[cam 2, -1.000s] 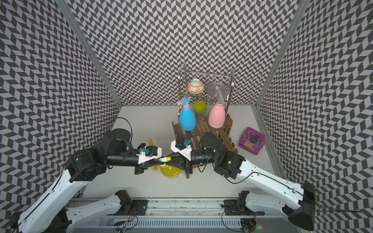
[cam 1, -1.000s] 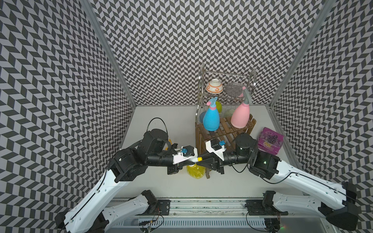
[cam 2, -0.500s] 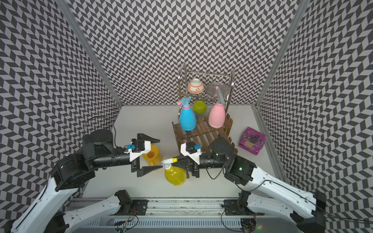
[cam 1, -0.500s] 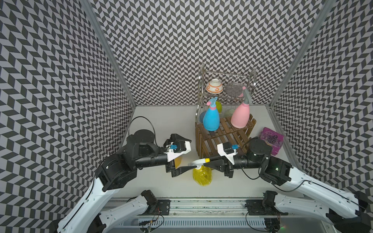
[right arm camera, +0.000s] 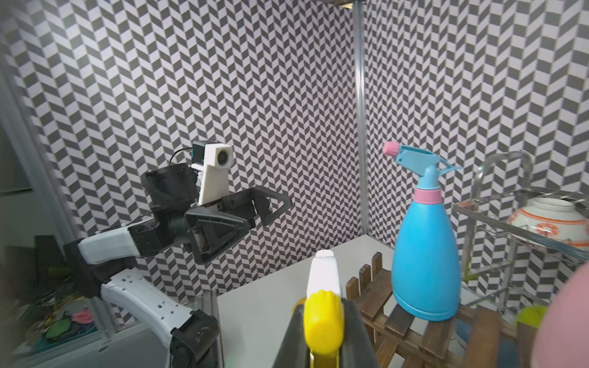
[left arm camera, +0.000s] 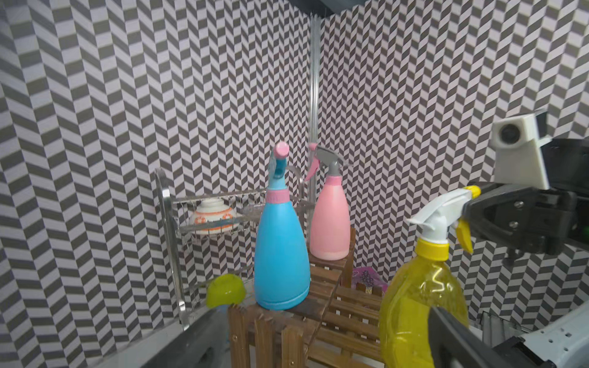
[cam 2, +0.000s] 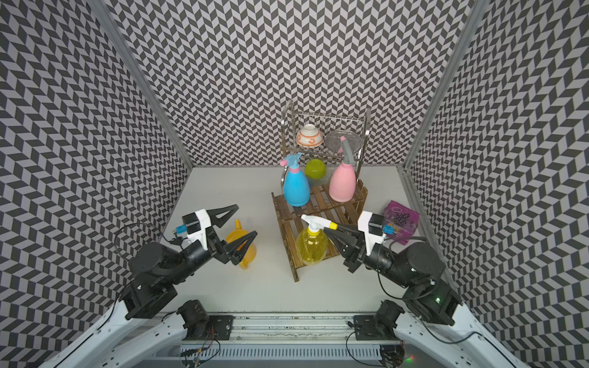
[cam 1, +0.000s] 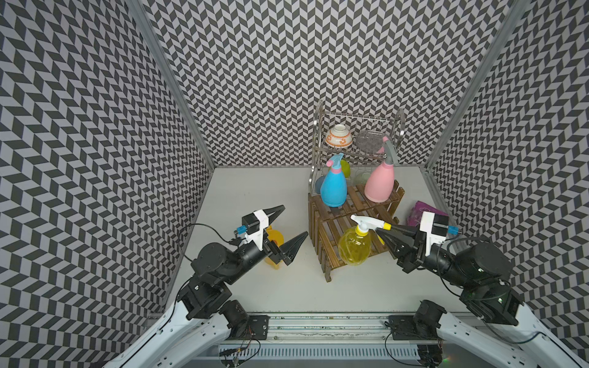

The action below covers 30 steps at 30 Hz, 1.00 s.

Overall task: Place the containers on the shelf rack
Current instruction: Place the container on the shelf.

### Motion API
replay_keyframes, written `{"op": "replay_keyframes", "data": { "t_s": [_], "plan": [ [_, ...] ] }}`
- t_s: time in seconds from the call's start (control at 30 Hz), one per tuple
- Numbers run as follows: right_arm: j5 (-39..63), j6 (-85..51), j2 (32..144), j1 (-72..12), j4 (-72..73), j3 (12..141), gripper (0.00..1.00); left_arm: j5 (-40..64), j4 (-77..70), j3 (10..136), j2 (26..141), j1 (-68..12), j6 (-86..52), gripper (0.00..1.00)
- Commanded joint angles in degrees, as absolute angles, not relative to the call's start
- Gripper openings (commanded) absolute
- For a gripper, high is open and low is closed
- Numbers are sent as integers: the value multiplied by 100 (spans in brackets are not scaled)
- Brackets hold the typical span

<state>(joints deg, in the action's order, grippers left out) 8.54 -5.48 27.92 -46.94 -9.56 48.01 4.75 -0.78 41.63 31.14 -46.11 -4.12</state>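
My right gripper turns outward next, lowers the yellow spray bottle onto the lower step's bare end by the packet (cam 1: pixel 377 247) and releases it, since that end lies below the gripper.
The blue spray bottle (cam 1: pixel 333 189) and the pink spray bottle (cam 1: pixel 379 184) stand upright on the upper step of the wooden shelf rack (cam 1: pixel 325 251). My right gripper (cam 1: pixel 379 231) is shut on the nozzle head of the translucent yellow spray bottle (cam 1: pixel 353 248), which is upright over the rack's lower step; I cannot tell whether it rests there. In the right wrist view the yellow nozzle (right arm camera: pixel 322 315) is pinched between the fingers. My left gripper (cam 1: pixel 293 221) is open and holds nothing, left of the rack. The yellow watering can (cam 2: pixel 232 238) sits on the table partly behind it.
A steel wire dish rack (cam 1: pixel 360 127) stands behind the wooden rack with an orange-patterned bowl (cam 1: pixel 338 137) on top and a green bowl (cam 2: pixel 315 168) below. A purple packet (cam 2: pixel 400 220) lies right of the rack. Patterned walls close in on three sides.
The left gripper let go of the yellow spray bottle, opened wide and drew back to the left. The right gripper carried the bottle rightward and farther back to the rack's lower step.
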Motion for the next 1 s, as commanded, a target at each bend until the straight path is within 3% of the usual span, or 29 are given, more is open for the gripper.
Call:
{"op": "replay_keyframes", "data": {
  "t_s": [0.0, 0.13, 0.43, 0.97],
  "plan": [
    [-354, -620, 2411, -4666, -1087, 4617, 0, 82, -673, 4117, 2954, -4621, -699, 100],
    [-1348, -732, 2068, -4663, -1186, 4400, 0, -114, -767, 3879, 2809, -4623, -788, 100],
    [-2539, -815, 2196, -4663, -1053, 4108, 0, -329, -790, 3540, 2360, -4623, -958, 100],
    [-3394, -323, 2333, -4666, -142, 3409, 0, -485, -711, 3304, 2003, -4623, -1017, 100]
  ]
}}
